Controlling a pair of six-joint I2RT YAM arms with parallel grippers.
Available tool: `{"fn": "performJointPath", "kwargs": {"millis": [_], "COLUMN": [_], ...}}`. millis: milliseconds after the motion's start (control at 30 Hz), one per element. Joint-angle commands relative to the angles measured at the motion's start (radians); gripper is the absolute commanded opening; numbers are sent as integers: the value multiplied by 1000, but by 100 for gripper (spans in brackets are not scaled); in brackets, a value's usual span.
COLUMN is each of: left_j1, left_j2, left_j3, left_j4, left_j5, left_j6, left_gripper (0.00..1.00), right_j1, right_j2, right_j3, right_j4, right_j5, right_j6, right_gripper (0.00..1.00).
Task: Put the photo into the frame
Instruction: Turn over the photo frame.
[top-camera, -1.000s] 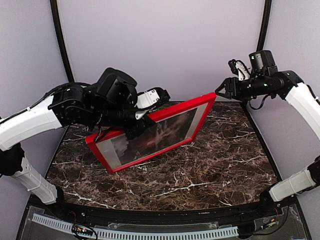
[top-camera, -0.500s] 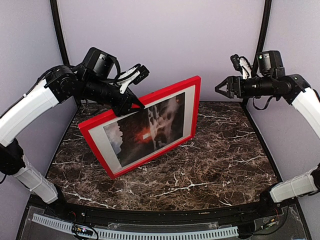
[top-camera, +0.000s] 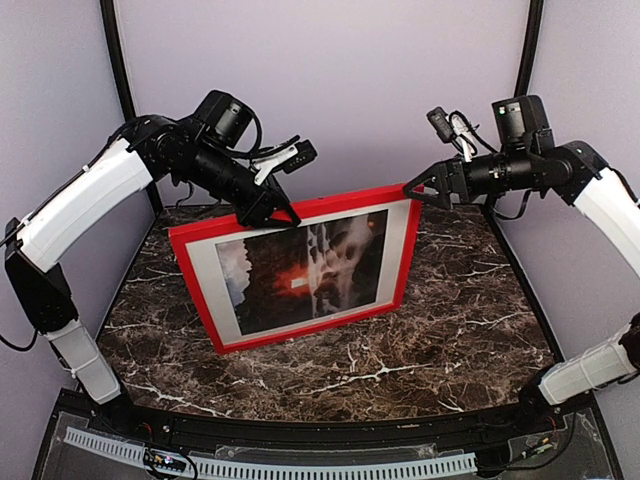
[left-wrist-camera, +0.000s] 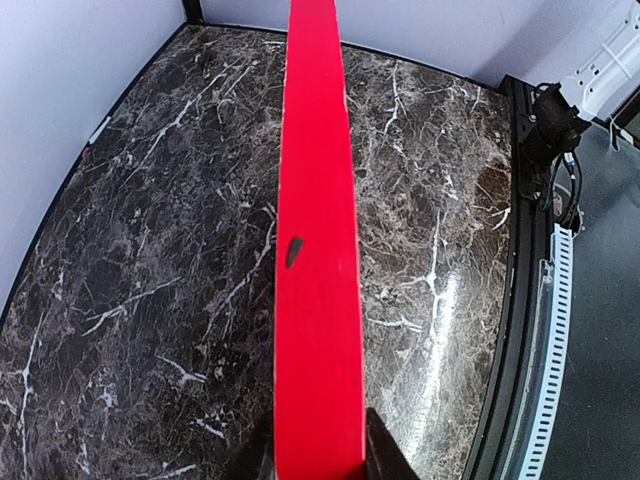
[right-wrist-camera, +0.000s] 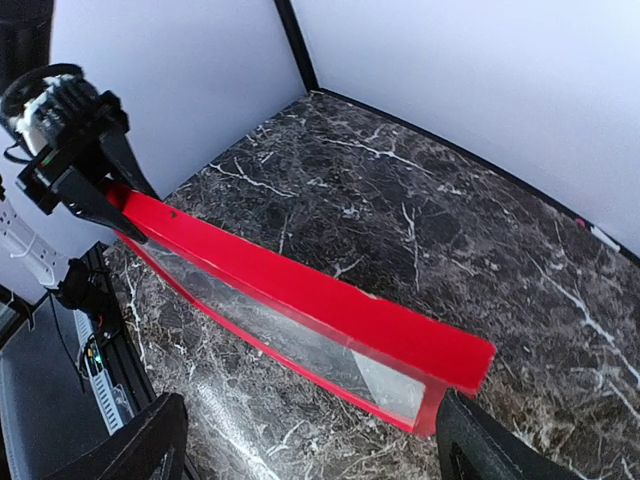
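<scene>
I need to swing the frame's top bar (top-camera: 318, 206) (left-wrist-camera: 320, 435) with my left gripper until it is parallel to the black near bar and then let go of it, because the frame is standing at a slant on the table.
The red frame (top-camera: 300, 338) hangs nearly upright above the marble table in my left gripper, front toward the camera. The photo (top-camera: 300, 272), dark with an orange glow, sits inside it behind a white mat (top-camera: 401, 262). My left gripper (top-camera: 270, 212) is shut on the frame's top rail left of its middle. In the left wrist view the red rail (left-wrist-camera: 315, 250) runs between the fingers (left-wrist-camera: 388, 462). My right gripper (top-camera: 418, 190) is open at the frame's top right corner. In the right wrist view that corner (right-wrist-camera: 462, 362) lies just inside the right finger (right-wrist-camera: 490, 445).
The dark marble table (top-camera: 420, 350) spreads around the frame. Lilac walls close the back and sides. A black rail with a white cable strip (top-camera: 300, 465) runs along the near edge.
The left gripper has turned the frame so its top rail is nearly level and the frame more upright. The right gripper has moved left and down to the frame's top right corner.
</scene>
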Motion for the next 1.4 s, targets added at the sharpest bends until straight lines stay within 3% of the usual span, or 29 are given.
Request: {"fn": "performJointPath", "kwargs": {"millis": [0, 333, 600, 700, 900, 1000, 1233, 1367], "left_j1": [4, 3, 5, 5, 5, 5, 11, 15], "left_j2": [7, 88, 99, 105, 121, 128, 137, 140], "left_j3": [118, 233, 237, 237, 233, 232, 232, 231], "left_j4": [-22, -127, -131, -133, -140, -141, -139, -139], "left_j5": [120, 176, 206, 212, 230, 231, 239, 243], "left_j6": [103, 245, 283, 284, 290, 290, 293, 292], "left_gripper": [0, 0, 0, 0, 0, 0, 0, 1], "right_j1": [76, 198, 278, 287, 293, 301, 312, 317], "right_j2": [33, 173, 253, 276, 314, 329, 347, 354], "right_j3": [107, 278, 312, 326, 360, 356, 351, 350], "right_j4": [-62, -221, -287, -295, -315, -319, -325, -326], "right_j5": [48, 160, 224, 239, 239, 250, 279, 287], "right_j6": [-123, -256, -285, -288, -290, -292, -296, -299], "right_gripper": [87, 86, 83, 76, 51, 45, 45, 55]}}
